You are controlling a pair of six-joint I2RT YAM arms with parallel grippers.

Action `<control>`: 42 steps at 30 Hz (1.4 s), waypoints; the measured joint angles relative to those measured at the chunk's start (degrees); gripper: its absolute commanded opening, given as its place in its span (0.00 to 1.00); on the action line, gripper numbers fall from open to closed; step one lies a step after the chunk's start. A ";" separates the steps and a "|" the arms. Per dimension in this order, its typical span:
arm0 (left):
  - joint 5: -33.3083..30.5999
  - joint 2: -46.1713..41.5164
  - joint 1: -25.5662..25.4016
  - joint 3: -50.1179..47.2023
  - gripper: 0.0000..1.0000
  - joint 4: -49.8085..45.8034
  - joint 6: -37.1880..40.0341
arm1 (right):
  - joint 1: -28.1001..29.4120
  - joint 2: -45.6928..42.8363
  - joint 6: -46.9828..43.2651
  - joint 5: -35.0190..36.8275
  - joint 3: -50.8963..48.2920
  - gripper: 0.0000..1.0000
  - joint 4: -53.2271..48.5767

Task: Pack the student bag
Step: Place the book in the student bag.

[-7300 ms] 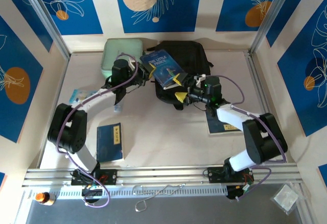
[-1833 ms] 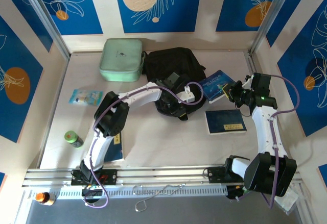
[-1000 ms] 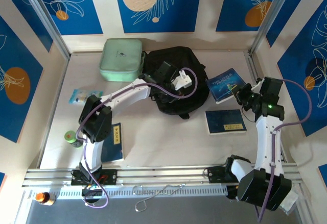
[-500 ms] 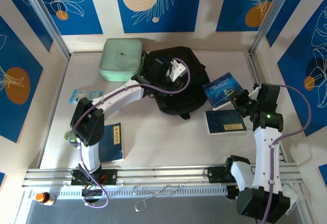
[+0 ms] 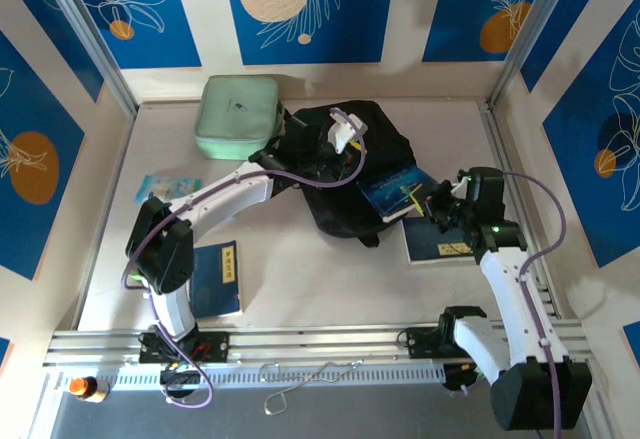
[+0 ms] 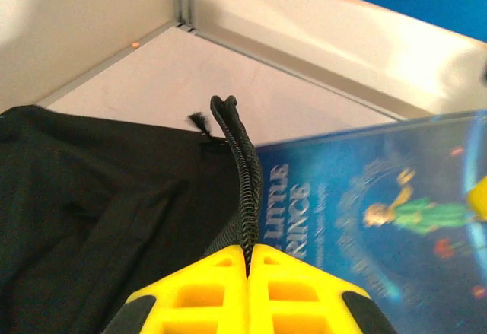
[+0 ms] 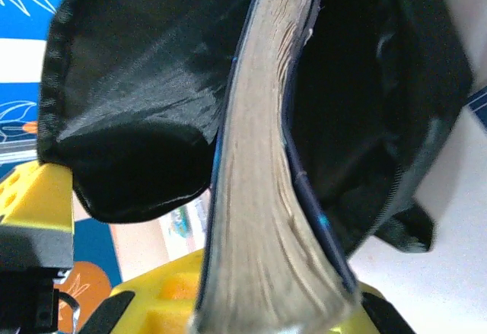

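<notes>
The right gripper pushes next with the book through the bag's opening [image 5: 368,181] [image 7: 335,68] into the dark inside and releases it there, because only the book's far end is inside.
The student bag [image 5: 372,131] is a black backpack lying at the back middle of the table, its mouth facing right. My left gripper [image 5: 335,141] is shut on the bag's zipper edge [image 6: 245,189] and holds it up. My right gripper [image 5: 428,204] is shut on a blue "Little Prince" book [image 5: 393,189], whose far end is at the bag's opening. In the right wrist view the book's page edge [image 7: 255,197] runs from my right gripper [image 7: 262,307] into the dark inside of the bag [image 7: 137,98]. In the left wrist view the book's cover [image 6: 365,212] lies beside the held edge.
A mint green zip case [image 5: 238,114] sits left of the bag. A second blue book [image 5: 445,242] lies on the table under my right arm. A dark blue notebook [image 5: 216,279] lies near the left front, and a small pale packet [image 5: 160,187] lies at the left.
My right gripper has carried the book leftward from the right side to the bag's mouth. My left gripper has shifted slightly back and right with the zipper edge.
</notes>
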 measured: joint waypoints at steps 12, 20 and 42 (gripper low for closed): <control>4.17 -1.66 0.00 -2.12 0.00 4.44 -1.70 | 6.67 10.84 11.19 2.05 -5.66 0.03 26.16; 4.96 -2.45 0.00 -2.45 0.00 5.77 -2.75 | 7.32 15.21 13.86 1.81 -7.08 0.03 35.82; 4.92 -2.34 0.22 -4.11 0.00 6.49 -4.68 | 8.68 52.68 13.05 -0.35 10.01 0.27 41.13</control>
